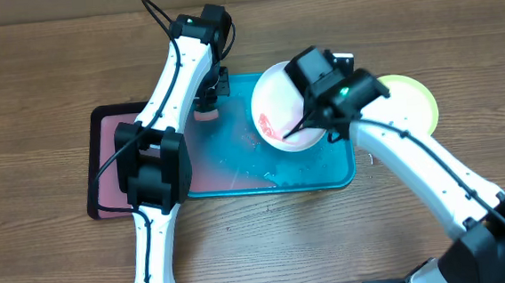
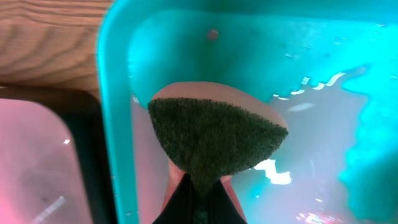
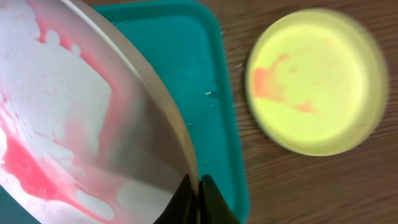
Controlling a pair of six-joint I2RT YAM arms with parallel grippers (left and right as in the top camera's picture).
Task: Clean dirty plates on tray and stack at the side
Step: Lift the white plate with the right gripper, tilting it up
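Note:
I will next move my right gripper across and down and release the white plate on top of the lime green plate (image 1: 415, 101) (image 3: 317, 81), because that plate is below, to its right in the overhead view.
My right gripper (image 1: 310, 136) (image 3: 198, 186) is shut on the rim of the white plate (image 1: 279, 107) (image 3: 68, 118), held tilted over the right part of the turquoise tray (image 1: 317, 168) (image 3: 186, 50). The plate carries red-pink smears. The lime green plate (image 1: 415, 101) (image 3: 317, 81), with orange smears, lies on the table right of the tray. My left gripper (image 1: 206, 96) (image 2: 202, 193) is shut on a dark green sponge (image 2: 211, 134) with a pink backing, over the tray's far left corner (image 2: 115, 74). The light blue plate is not in view.
A smaller black-rimmed pinkish tray (image 1: 107, 169) (image 2: 37, 162) lies beside the turquoise tray's left end. Water droplets and foam lie on the turquoise tray floor (image 1: 264, 172). Bare wooden table surrounds both trays.

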